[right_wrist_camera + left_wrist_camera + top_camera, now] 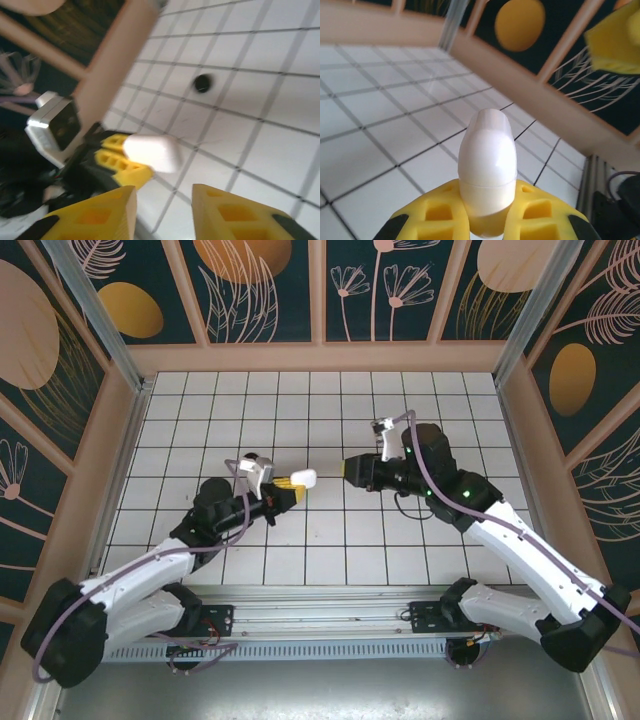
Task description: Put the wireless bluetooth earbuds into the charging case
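Observation:
The white charging case still hangs above bare tiles. My left gripper lowers to the clear tiles near the table's middle next and releases the case.
My left gripper is shut on the white charging case and holds it above the tiles near the table's middle. In the left wrist view the case sticks out from between the yellow fingers, rounded end forward, with a seam round it and its lid down. My right gripper faces it from the right, a short gap away. Its jaws stand open with nothing between them, and the case lies just beyond them. A small dark round piece, perhaps a black earbud, rests on a tile further off.
The white grid table has wooden side walls and patterned panels around it. One of the right gripper's yellow fingertips shows at the upper right of the left wrist view. The left wrist's camera sits behind the case.

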Robot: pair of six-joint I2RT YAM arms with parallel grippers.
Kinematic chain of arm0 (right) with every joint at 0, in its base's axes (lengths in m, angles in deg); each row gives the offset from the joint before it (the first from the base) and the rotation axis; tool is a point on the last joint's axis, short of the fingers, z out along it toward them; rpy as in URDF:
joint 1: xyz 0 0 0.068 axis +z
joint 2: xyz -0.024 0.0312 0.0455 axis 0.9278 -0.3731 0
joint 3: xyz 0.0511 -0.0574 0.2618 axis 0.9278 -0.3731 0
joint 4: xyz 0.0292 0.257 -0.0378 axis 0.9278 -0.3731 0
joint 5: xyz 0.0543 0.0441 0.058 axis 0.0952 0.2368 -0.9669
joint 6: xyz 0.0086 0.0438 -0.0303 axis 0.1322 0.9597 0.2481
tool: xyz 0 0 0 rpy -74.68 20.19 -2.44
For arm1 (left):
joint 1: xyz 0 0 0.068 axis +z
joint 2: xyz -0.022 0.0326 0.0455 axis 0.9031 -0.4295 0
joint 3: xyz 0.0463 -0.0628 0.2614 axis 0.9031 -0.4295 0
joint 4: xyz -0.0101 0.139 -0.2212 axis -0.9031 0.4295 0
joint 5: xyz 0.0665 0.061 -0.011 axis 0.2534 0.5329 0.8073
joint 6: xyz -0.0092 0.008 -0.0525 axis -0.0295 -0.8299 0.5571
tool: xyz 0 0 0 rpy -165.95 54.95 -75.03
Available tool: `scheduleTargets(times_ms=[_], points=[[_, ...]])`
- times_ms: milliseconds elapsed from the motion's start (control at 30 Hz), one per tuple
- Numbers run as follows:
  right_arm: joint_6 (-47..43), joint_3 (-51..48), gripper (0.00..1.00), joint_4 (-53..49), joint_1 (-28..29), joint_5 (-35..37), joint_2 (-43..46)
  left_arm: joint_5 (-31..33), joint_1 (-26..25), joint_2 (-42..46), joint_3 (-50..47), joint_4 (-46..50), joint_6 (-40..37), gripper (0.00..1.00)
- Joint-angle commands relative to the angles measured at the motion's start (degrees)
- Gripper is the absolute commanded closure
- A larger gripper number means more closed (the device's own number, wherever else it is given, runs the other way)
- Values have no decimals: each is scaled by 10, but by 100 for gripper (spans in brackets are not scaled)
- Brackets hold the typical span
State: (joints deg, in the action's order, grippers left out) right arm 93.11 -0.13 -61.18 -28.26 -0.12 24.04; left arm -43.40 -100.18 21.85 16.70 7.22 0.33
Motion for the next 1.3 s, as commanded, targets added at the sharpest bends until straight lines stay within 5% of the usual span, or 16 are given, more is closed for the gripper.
scheduleTargets(times_ms=[0, 400, 667, 933, 1167, 1267], points=[[7, -38, 60, -1, -19, 138, 5, 53, 1, -45, 24, 8, 44, 100], [5, -180, 32, 99, -90, 304, 4, 26, 1, -306, 116, 4, 92, 98], [1, -260, 11, 208, -199, 371, 7, 24, 1, -403, 163, 39, 90, 89], [-104, -304, 1, 296, -270, 437, 9, 127, 1, -371, 218, 184, 21, 46], [-243, -431, 1, 554, -324, 384, 0, 290, 3, -281, 264, 307, -68, 2], [-240, -459, 1, 628, -355, 331, -21, 361, 7, -238, 256, 301, -99, 2]])
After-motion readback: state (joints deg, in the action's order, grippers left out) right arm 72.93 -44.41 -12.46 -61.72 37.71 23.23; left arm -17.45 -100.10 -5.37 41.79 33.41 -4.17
